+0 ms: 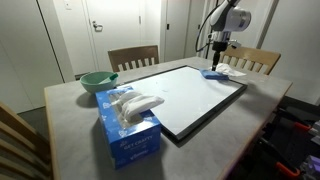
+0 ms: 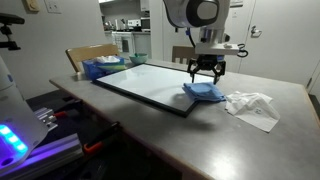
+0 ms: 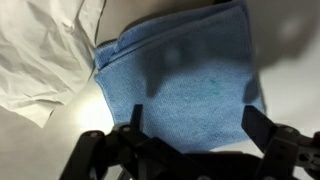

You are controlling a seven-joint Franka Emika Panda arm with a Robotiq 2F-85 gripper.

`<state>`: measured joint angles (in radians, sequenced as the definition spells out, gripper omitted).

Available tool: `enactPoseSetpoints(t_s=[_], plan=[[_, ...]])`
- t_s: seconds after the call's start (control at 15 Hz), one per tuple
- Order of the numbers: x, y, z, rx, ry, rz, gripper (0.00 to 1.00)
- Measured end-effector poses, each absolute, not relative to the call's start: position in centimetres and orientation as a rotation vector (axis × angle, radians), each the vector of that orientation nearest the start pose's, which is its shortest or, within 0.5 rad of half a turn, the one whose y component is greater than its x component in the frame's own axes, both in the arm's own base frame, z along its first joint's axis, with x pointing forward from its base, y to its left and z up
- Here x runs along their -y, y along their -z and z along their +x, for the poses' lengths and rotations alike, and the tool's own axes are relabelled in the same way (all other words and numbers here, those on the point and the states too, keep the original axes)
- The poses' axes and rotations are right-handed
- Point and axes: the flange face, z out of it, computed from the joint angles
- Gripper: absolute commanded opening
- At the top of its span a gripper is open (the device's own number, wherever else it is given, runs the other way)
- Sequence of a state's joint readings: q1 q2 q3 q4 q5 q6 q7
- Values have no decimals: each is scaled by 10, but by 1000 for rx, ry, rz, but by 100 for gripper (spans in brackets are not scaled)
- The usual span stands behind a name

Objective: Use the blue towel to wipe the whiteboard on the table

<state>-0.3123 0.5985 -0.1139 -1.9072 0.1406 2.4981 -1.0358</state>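
Observation:
The blue towel [image 1: 213,74] [image 3: 190,98] gets gathered between my gripper's fingers next, as they come down and close on it from just above, where they already hang open.
The blue towel [image 2: 203,92] lies folded on the far corner of the whiteboard [image 2: 145,85]; it also shows in an exterior view [image 1: 213,73] and fills the wrist view [image 3: 185,85]. The whiteboard [image 1: 190,98] is white with a black frame and lies flat on the table. My gripper [image 2: 204,72] hangs open just above the towel, its two fingers spread wide over it [image 3: 195,135]. Nothing is between the fingers but the towel below.
A crumpled white paper [image 2: 250,105] lies beside the towel, also in the wrist view [image 3: 45,50]. A blue tissue box [image 1: 128,122] and a green bowl [image 1: 98,81] stand at the board's other end. Wooden chairs [image 1: 133,57] ring the table.

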Motion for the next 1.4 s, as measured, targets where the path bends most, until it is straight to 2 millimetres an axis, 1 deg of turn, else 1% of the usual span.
enactPoseSetpoints(t_s=[0.2,0.47,0.53,0.6,0.73,0.93,1.0,1.2,1.27,1.33,1.4], plan=[[259,-165,574,759,-34,-3037,100],[267,-142,568,699,-97,-3024,100],[269,-141,568,692,-99,-3016,75],[270,-142,568,686,-102,-3008,74],[271,-143,569,679,-111,-2994,60],[270,-148,572,676,-129,-2977,36],[270,-150,573,671,-131,-2977,30],[275,-155,576,624,-137,-3010,8],[277,-157,577,603,-148,-3028,2],[277,-158,577,578,-160,-3046,0],[277,-159,578,556,-174,-3066,0]])
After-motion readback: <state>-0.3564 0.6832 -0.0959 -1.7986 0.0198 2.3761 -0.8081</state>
